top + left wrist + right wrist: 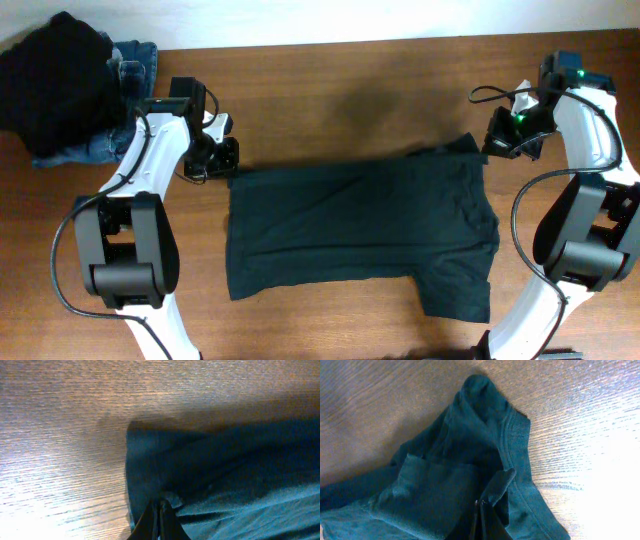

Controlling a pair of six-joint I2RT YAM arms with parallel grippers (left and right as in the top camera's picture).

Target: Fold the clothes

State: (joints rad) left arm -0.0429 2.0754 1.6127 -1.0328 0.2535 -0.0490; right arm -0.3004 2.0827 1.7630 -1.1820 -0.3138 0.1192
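My right gripper will next move back and down over the T-shirt's stitched edge [483, 178] [530, 505] and let go of the T-shirt's raised fold, because that edge is below and back of the gripper's fingers.
The very dark green T-shirt [360, 230] lies spread across the middle of the table, with a sleeve at the front right. My left gripper [226, 162] is at its back left corner. In the left wrist view the jaws [162, 506] are shut and pinch the edge of the T-shirt [225, 460]. My right gripper [492, 146] is at the back right corner, by the collar. In the right wrist view the jaws [483, 505] are shut on a raised fold of the T-shirt [445, 475] next to the ribbed collar band.
A pile of black cloth [55, 80] lies on blue denim jeans [135, 55] at the table's back left corner, behind the left arm. Bare wooden table [350, 90] lies behind the shirt. Both arm bases stand at the front edge.
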